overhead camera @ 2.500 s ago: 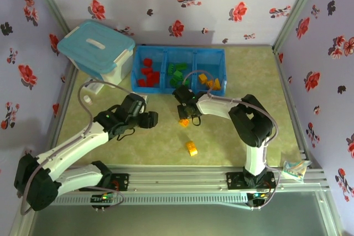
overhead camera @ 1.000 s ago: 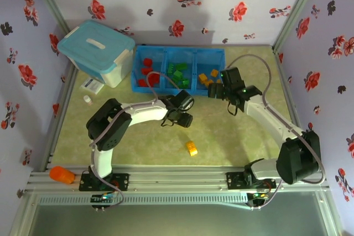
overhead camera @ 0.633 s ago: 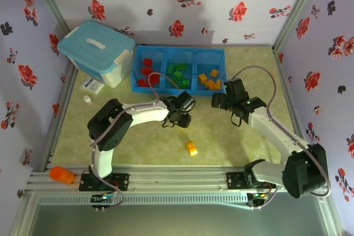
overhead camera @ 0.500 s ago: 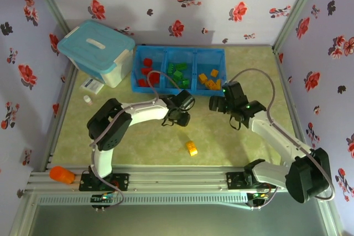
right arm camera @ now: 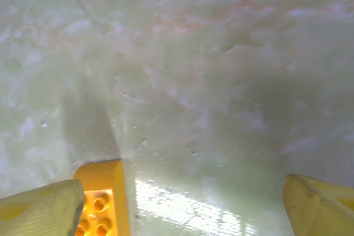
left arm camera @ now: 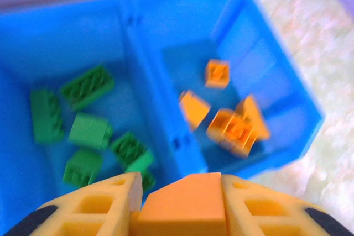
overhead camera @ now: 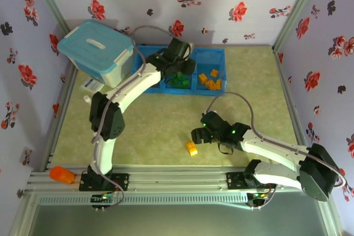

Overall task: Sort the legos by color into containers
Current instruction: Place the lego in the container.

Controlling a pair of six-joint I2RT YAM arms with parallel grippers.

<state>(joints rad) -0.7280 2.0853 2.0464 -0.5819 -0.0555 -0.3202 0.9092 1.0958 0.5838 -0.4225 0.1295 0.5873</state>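
Note:
The lego in my left gripper is orange, so next it should go past the blue tray's divider and over the section with the orange legos, and I will let it go there.
My left gripper is shut on an orange lego and hovers over the blue tray of containers, above the divider between the middle and right compartments. Green legos lie in the middle compartment and orange ones in the right one. From above, the left gripper reaches over the containers. My right gripper is low over the mat, open, just beyond a loose yellow lego. At the wrist, that lego lies against the inside of the left fingertip.
A white tub with a light-blue lid stands left of the tray, with a small white box beside it. An orange object rests on the front rail at the left. Flowered walls close in three sides.
My left arm has risen off the mat and swung back over the tray with the orange lego in its jaws. My right arm has come forward from the tray to the loose yellow lego.

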